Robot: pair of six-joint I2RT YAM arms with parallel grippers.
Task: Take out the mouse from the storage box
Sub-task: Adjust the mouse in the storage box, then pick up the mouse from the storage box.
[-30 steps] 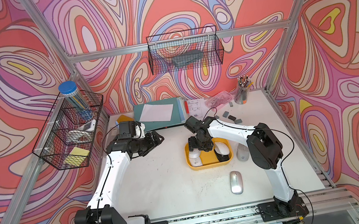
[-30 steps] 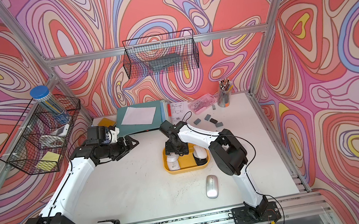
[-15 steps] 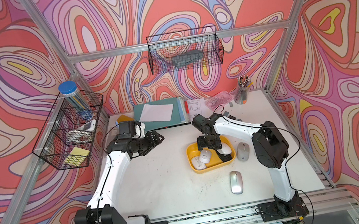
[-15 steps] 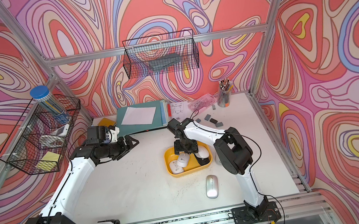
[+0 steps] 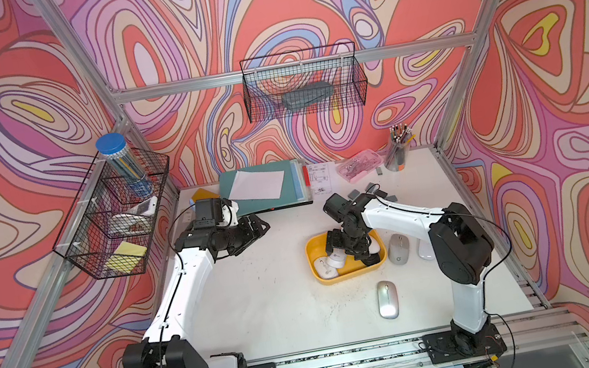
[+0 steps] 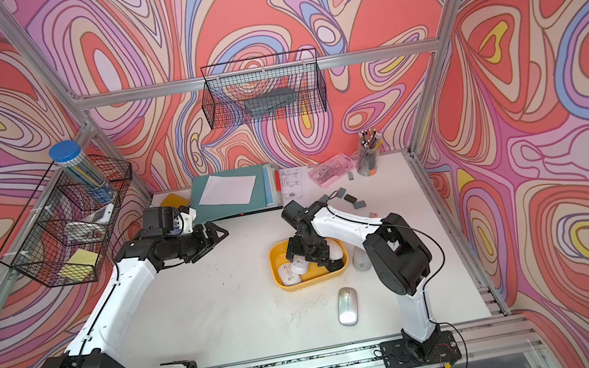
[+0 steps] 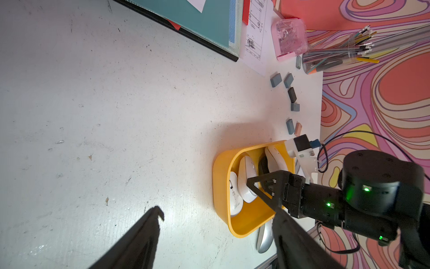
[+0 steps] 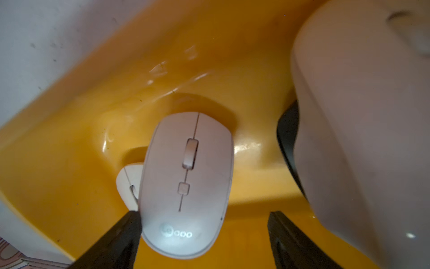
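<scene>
Next, my right gripper turns and moves down so its fingers straddle the pale pinkish-white mouse's body [image 5: 336,260] [image 8: 187,188], as that lies below the gripper, closer to one finger.
The yellow storage box [image 5: 311,255] [image 6: 275,261] [image 7: 220,186] sits right of the table's middle with several white mice in it. My right gripper [image 5: 349,254] [image 6: 307,257] [image 8: 203,217] reaches down into the storage box with its jaws open. A white mouse [image 8: 186,181] [image 6: 298,265] lies between the fingers, against one fingertip [image 8: 130,223] and well apart from the other. It rests partly on a second white mouse [image 8: 129,184]. A larger white mouse [image 8: 360,128] lies beside them. My left gripper [image 5: 257,227] [image 7: 217,212] hovers open and empty over bare table to the left.
Outside the box lie a silver mouse [image 5: 387,299] near the front and a pale grey mouse [image 5: 398,249] by the box's right side. Folders [image 5: 265,190], a pink case [image 5: 358,165], a pen cup [image 5: 398,151] and small erasers [image 7: 292,94] line the back. Wire baskets [image 5: 112,219] hang on the walls.
My right gripper has shifted to the right inside the storage box and its jaws have spread wider. The left arm has stayed still.
</scene>
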